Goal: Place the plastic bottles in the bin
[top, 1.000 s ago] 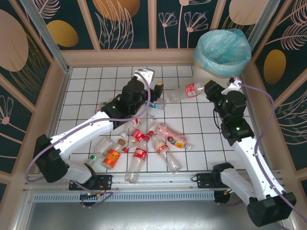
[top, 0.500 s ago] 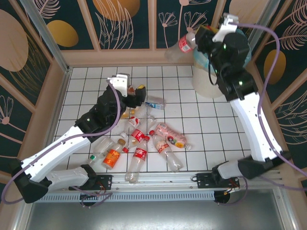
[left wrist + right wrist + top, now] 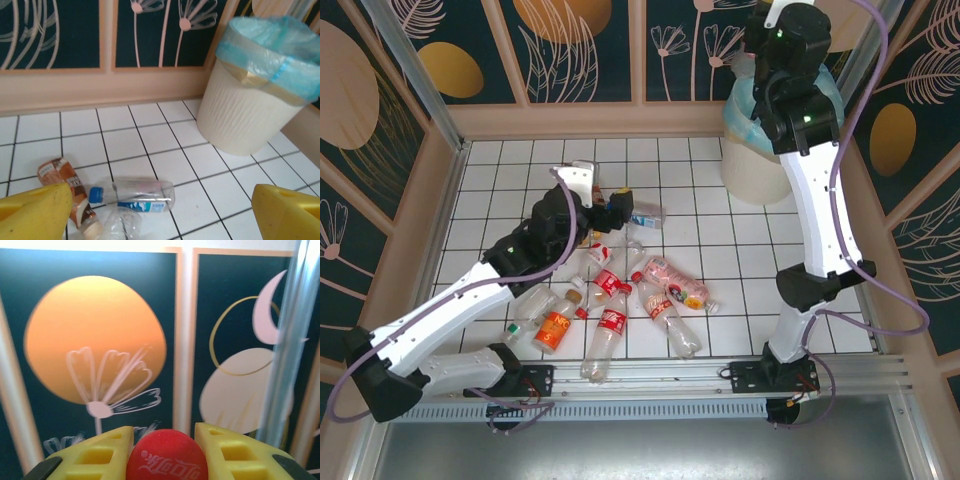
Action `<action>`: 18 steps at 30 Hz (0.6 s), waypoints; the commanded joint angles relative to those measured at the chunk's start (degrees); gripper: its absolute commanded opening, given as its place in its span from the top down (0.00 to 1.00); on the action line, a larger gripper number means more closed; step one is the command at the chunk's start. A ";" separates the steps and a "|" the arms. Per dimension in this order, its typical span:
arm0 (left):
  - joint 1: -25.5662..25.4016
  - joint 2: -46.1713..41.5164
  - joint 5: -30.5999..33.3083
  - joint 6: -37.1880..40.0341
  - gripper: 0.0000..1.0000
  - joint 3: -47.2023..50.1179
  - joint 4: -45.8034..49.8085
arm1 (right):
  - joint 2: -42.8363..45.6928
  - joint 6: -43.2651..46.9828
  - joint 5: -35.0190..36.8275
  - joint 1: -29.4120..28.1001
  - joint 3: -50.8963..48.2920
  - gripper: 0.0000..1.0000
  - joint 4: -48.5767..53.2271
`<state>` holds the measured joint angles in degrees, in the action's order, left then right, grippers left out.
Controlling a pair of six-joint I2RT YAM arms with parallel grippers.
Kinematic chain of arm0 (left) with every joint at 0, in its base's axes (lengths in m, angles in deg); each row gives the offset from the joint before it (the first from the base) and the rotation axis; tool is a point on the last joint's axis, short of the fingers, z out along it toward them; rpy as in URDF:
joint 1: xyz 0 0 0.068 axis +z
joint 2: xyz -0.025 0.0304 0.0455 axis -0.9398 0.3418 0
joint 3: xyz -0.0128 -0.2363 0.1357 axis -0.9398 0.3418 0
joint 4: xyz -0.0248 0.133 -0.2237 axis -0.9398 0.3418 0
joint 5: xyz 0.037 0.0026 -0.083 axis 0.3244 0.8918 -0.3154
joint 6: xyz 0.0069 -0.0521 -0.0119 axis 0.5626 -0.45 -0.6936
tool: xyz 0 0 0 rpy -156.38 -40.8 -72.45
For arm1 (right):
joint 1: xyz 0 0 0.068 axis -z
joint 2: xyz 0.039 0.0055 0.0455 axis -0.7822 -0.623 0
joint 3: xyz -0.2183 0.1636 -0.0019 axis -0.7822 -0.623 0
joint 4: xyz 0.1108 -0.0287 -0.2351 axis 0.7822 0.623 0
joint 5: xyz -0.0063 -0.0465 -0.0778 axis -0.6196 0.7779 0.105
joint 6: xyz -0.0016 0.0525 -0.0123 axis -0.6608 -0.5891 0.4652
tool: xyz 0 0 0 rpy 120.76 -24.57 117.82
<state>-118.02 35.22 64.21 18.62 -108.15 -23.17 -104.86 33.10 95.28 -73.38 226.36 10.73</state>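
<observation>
My right gripper still holds the red-capped bottle high above the bin's rim. Next, it lowers the bottle toward the bin's bagged opening (image 3: 746, 88) and releases it there.
Several plastic bottles (image 3: 620, 300) lie in a heap on the white tiled floor. In the left wrist view my left gripper (image 3: 160, 215) is open, its yellow fingers (image 3: 35, 212) spread wide. A clear blue-capped bottle (image 3: 135, 194) lies on its side just ahead of them, beside a brown-labelled bottle (image 3: 62, 177). From above, that gripper (image 3: 610, 208) hovers left of the blue-capped bottle (image 3: 645, 215). The cream bin (image 3: 760, 170) with its blue bag stands at the back right and rises ahead in the left wrist view (image 3: 250, 115). My right gripper (image 3: 167, 440) is shut on a bottle's red cap (image 3: 166, 462), raised high by the bin.
Patterned dark wall panels (image 3: 580, 50) and a wooden ledge enclose the floor on three sides. The right arm (image 3: 810, 150) reaches up over the bin. A metal rail (image 3: 650, 375) runs along the near edge. Bare tiles (image 3: 770, 270) lie right of the heap.
My right arm has swung up from beside the bin to high over its rim, carrying the red-capped bottle. The left gripper has opened and drawn back slightly.
</observation>
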 commanded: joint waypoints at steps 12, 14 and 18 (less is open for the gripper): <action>0.03 8.93 -10.18 -2.65 0.11 -6.12 2.37 | -7.40 -7.95 -4.50 10.45 -0.48 1.00 6.97; 0.03 9.43 -10.18 -2.66 0.11 -6.33 2.37 | -8.98 -10.07 -6.97 11.28 -0.83 1.00 9.45; 0.03 9.96 -10.26 -2.92 0.11 -5.87 2.19 | -11.77 -11.95 -11.96 12.56 -2.45 1.00 12.54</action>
<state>-118.02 44.82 54.98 16.85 -112.65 -21.16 -114.54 24.55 88.04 -61.77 225.31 19.43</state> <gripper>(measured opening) 0.895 0.316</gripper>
